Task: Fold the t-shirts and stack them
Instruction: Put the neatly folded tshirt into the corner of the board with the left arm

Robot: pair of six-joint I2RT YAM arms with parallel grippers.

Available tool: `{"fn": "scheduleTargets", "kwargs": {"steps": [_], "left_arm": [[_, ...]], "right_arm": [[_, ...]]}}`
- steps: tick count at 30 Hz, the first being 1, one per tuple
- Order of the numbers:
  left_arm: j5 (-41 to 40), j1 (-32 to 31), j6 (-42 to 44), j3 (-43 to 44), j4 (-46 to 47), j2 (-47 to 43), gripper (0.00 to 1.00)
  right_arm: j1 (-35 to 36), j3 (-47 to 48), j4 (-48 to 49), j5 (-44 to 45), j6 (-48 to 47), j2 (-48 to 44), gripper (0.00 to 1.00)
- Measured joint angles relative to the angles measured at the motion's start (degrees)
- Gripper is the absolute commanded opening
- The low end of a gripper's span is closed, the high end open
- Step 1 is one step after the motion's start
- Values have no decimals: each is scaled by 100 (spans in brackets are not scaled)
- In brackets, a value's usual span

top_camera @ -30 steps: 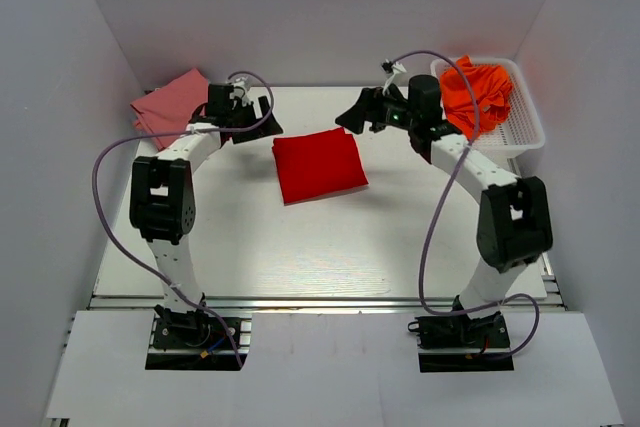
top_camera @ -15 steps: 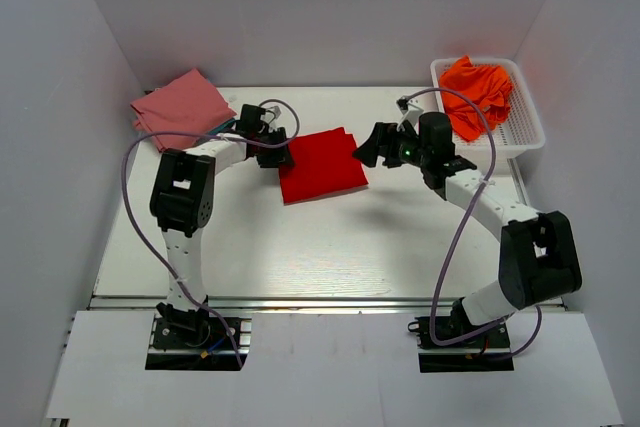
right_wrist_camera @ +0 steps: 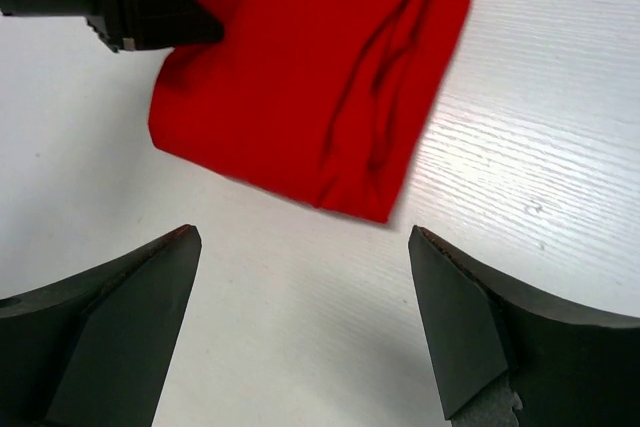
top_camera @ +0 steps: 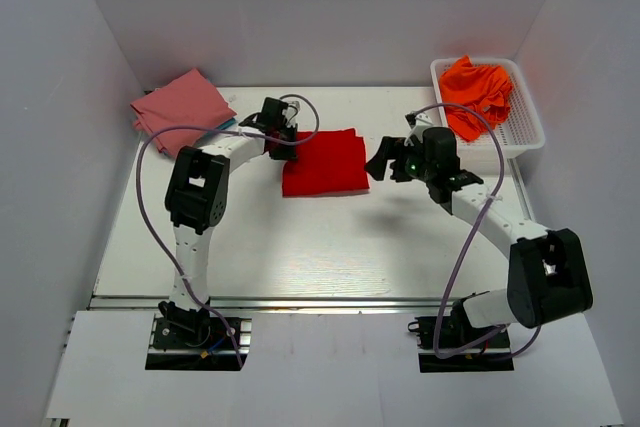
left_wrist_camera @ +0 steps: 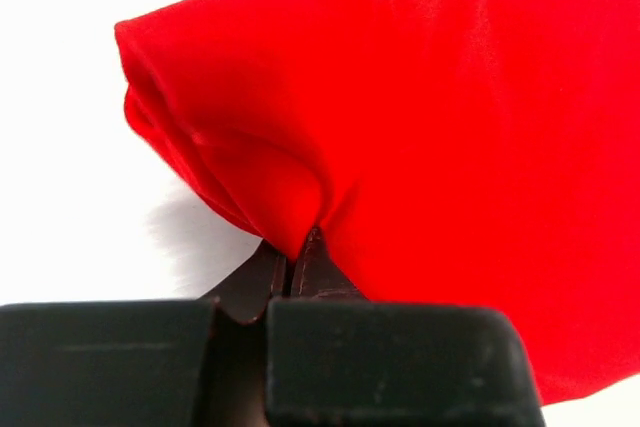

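Note:
My left gripper is holding the red t-shirt and needs to lift, carry it onto the dusty pink t-shirt, which lies to the gripper's left in the top view, and release it.
A folded bright red t-shirt lies flat in the middle of the table. My left gripper is at its far-left corner, shut on a pinch of the red cloth. In the left wrist view the left gripper has its tips together, and the red t-shirt puckers into them. My right gripper hovers open just right of the shirt. In the right wrist view the right gripper has bare table between its fingers, with the red t-shirt a little beyond them.
A dusty pink t-shirt lies folded at the back left corner, a teal edge showing under it. Orange t-shirts are heaped in a white mesh basket at the back right. Grey walls close in the table's sides.
The left gripper moved right to the red t-shirt's corner and shut on it. The right gripper, still open, came forward to the shirt's right edge. The shirt turned slightly.

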Motion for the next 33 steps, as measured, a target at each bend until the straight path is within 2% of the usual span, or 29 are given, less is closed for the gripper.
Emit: {"fn": "scheduleTargets", "kwargs": {"steps": [7, 14, 24, 33], "left_arm": [[-476, 63, 636, 509, -212, -238, 0], [-1213, 278, 1012, 2017, -693, -343, 0], [-1410, 1139, 1167, 3615, -1178, -221, 0], [-1198, 2013, 1185, 3748, -951, -153, 0]], "right_arm": [[0, -293, -44, 435, -96, -433, 90], [0, -295, -223, 693, -168, -494, 90], [0, -92, -337, 723, -170, -474, 90], [0, 190, -326, 625, -164, -323, 90]]}}
